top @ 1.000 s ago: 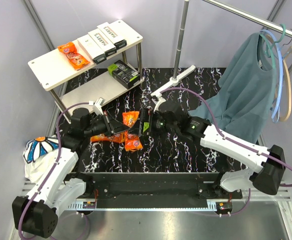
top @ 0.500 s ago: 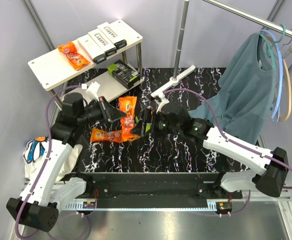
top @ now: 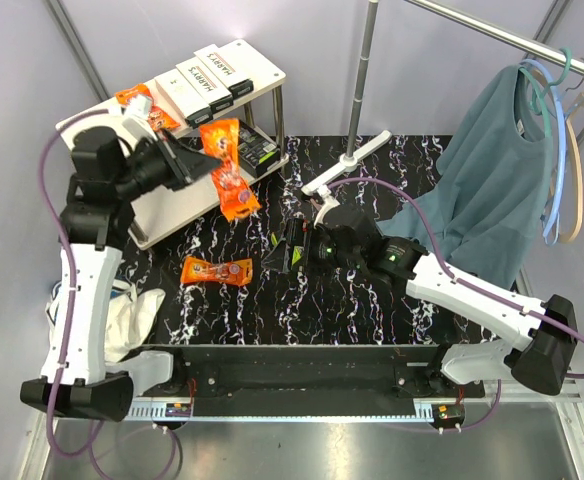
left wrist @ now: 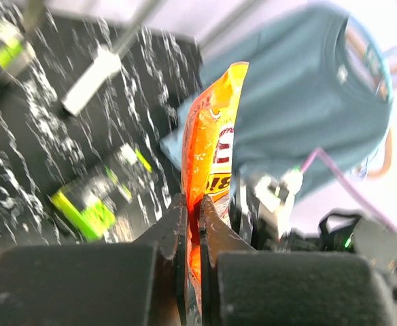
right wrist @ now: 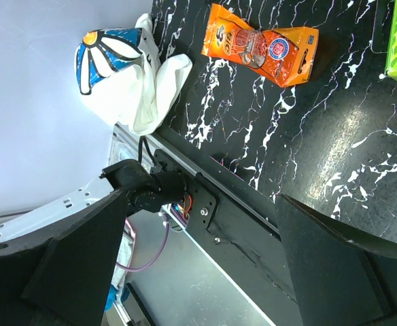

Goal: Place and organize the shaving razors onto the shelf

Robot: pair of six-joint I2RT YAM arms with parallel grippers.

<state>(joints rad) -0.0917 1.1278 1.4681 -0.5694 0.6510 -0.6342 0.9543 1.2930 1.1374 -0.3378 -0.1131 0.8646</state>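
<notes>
My left gripper moves over the top board's bare end (top: 110,117) next and releases the packet, as that end lies to the gripper's left in the top view.
My left gripper (top: 200,160) is shut on a single orange crinkly packet (top: 228,168) and holds it in the air just in front of the shelf (top: 87,140). The left wrist view shows the jaws (left wrist: 192,210) pinching the packet (left wrist: 211,146). The top board carries an orange packet (top: 142,108) and white HARRY'S boxes (top: 202,82). A black-and-lime pack (top: 248,146) lies on the lower board. My right gripper (top: 290,243) is open and low over the table beside another black-and-lime pack (top: 275,260). One orange packet (top: 216,270) lies on the table.
A metal clothes rail with a teal shirt (top: 492,170) and hangers (top: 575,150) stands at the right; its white T-shaped foot (top: 364,153) lies behind my right gripper. A white cloth with a blue daisy (right wrist: 117,61) hangs off the table's near left edge.
My left arm has lifted the orange packet off the table, up and to the left toward the shelf. My right gripper has stayed open by the black-and-lime pack.
</notes>
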